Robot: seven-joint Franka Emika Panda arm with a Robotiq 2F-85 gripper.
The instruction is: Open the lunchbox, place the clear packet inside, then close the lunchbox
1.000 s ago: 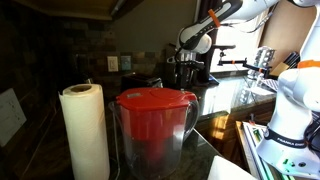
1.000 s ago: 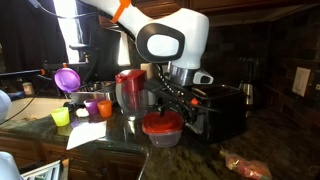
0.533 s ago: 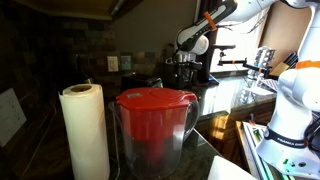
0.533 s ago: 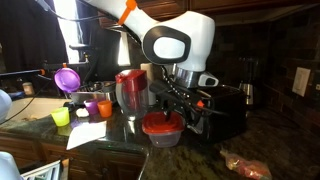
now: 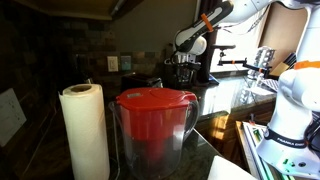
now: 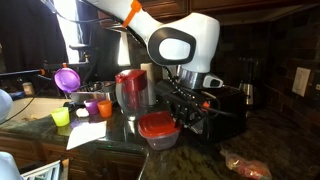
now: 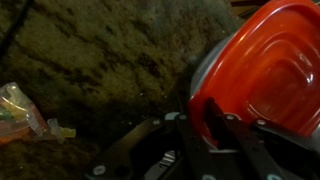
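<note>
My gripper is going to lift the lid off, take it toward the packet (image 6: 246, 166) and set it down on the bare counter below, between lunchbox and packet.
The lunchbox (image 6: 160, 133) is a small container on the dark counter, and its red rounded lid (image 6: 157, 124) sits tilted on it. My gripper (image 6: 180, 112) reaches down at the lid's right edge. In the wrist view the red lid (image 7: 265, 55) fills the right side. The gripper (image 7: 212, 118) is clamped over its rim, one dark finger (image 7: 204, 112) lying across the red plastic. The clear packet (image 7: 20, 108) lies on the counter to the left in the wrist view. In an exterior view the packet (image 6: 246, 166) lies right of the lunchbox.
A large clear pitcher with a red lid (image 6: 130, 90) stands just behind the lunchbox and fills the foreground (image 5: 153, 125) beside a paper towel roll (image 5: 85, 130). Small coloured cups (image 6: 61, 117), a purple bowl (image 6: 67, 78) and a paper sheet (image 6: 88, 134) lie further left.
The gripper has come down and shut on the lid's rim. The red lid has shifted slightly left and now sits tilted on the lunchbox.
</note>
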